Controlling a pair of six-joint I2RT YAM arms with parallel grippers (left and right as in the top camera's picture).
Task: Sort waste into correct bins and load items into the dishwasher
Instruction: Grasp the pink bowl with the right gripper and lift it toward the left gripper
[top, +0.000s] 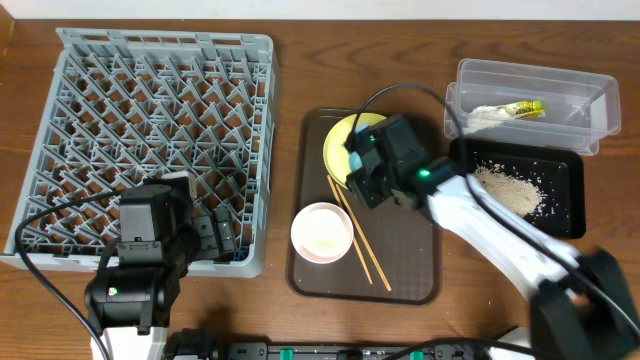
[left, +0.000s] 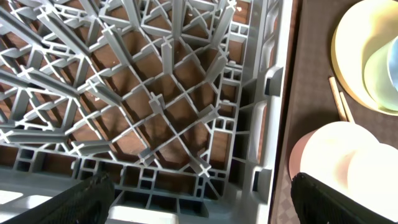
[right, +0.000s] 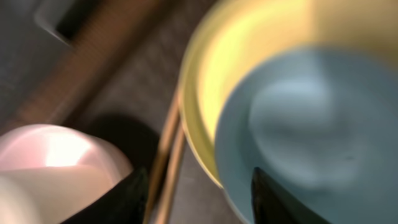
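My right gripper is to shift back from the plate (top: 345, 140) next, across the chopsticks (top: 358, 235), onto the small white cup's rim, because the cup sticks out of the pinkish bowl.
The grey dishwasher rack (top: 160, 130) fills the left of the table. My left gripper (top: 222, 240) hangs open over its near right corner (left: 168, 106), with nothing between its fingers (left: 87, 199). On a brown serving tray (top: 400, 270) lie a yellow plate (top: 345, 140) holding a light blue bowl (right: 298, 118), a white-pinkish bowl (top: 322, 232) and wooden chopsticks (top: 358, 235). My right gripper (top: 362, 185) is low over the plate's near rim. It is open (right: 199, 202), and the chopsticks (right: 168, 155) and the bowl's edge lie between its fingers, ungripped.
At the back right a clear tub (top: 585, 100) holds a green-and-yellow wrapper (top: 525, 110) and a white scrap (top: 488, 118). In front of it a black tray (top: 565, 175) carries rice-like crumbs (top: 510, 188). The pinkish bowl (left: 336, 155) sits just right of the rack's wall.
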